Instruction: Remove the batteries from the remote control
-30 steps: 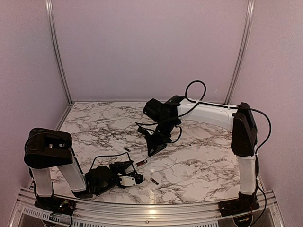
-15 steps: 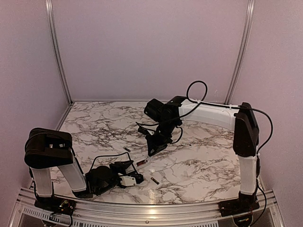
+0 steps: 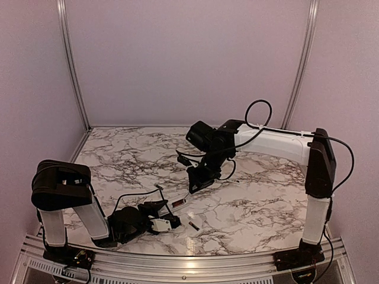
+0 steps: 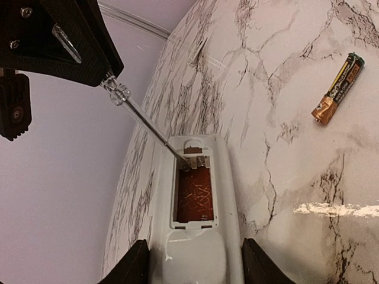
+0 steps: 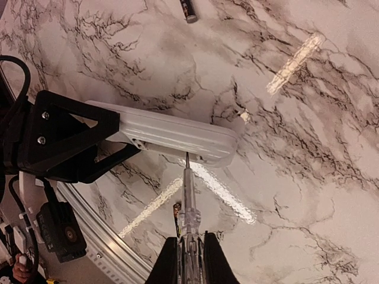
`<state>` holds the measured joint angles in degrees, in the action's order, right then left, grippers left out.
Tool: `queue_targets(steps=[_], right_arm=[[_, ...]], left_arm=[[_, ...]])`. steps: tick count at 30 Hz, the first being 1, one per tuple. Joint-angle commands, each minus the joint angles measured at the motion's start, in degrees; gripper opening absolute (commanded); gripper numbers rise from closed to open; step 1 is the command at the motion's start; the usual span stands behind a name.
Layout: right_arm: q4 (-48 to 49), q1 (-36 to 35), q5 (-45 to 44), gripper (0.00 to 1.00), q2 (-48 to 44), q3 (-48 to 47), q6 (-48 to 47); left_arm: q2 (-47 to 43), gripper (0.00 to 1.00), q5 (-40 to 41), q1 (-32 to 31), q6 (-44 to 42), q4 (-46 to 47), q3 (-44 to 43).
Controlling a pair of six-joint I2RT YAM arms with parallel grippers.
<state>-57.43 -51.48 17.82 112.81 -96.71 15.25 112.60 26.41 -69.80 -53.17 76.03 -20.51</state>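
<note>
The remote's battery hollow is empty, so the right gripper will next lift, move outward and lower the screwdriver onto bare marble past the remote (image 3: 183, 179) (image 5: 311, 23) to let go of it.
The white remote control (image 4: 195, 236) is held tipped up on its side edge, its reddish battery recess (image 4: 194, 195) open with nothing in it. My left gripper (image 4: 195, 263) is shut on the remote's near end, low at the front left (image 3: 159, 223). My right gripper (image 5: 188, 251) is shut on a clear-handled screwdriver (image 5: 189, 201). The screwdriver's tip rests at the recess's spring end (image 4: 180, 160). It hangs over the remote (image 3: 177, 205) from behind (image 3: 198, 179). One battery (image 4: 339, 89) lies right of the remote (image 3: 193, 225). Another battery (image 3: 159, 187) lies farther back (image 5: 188, 9).
A small white scrap (image 3: 190, 212) lies just past the remote's far end. The aluminium rail (image 3: 177, 260) marks the table's near edge, close to the left gripper. Pink walls close in the marble table (image 3: 260, 201) at the back and sides.
The right arm's elbow and forearm have swung a little to the right, while the screwdriver tip stays at the remote. The left gripper and the remote have not moved.
</note>
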Motion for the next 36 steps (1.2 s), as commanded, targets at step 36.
queue_targets(steps=[36], right_arm=[[50.2, 0.6, -35.8, 0.0, -14.9, 27.8, 5.7]], left_arm=[[-5.6, 0.0, -8.2, 0.4, 9.2, -1.4, -0.5]])
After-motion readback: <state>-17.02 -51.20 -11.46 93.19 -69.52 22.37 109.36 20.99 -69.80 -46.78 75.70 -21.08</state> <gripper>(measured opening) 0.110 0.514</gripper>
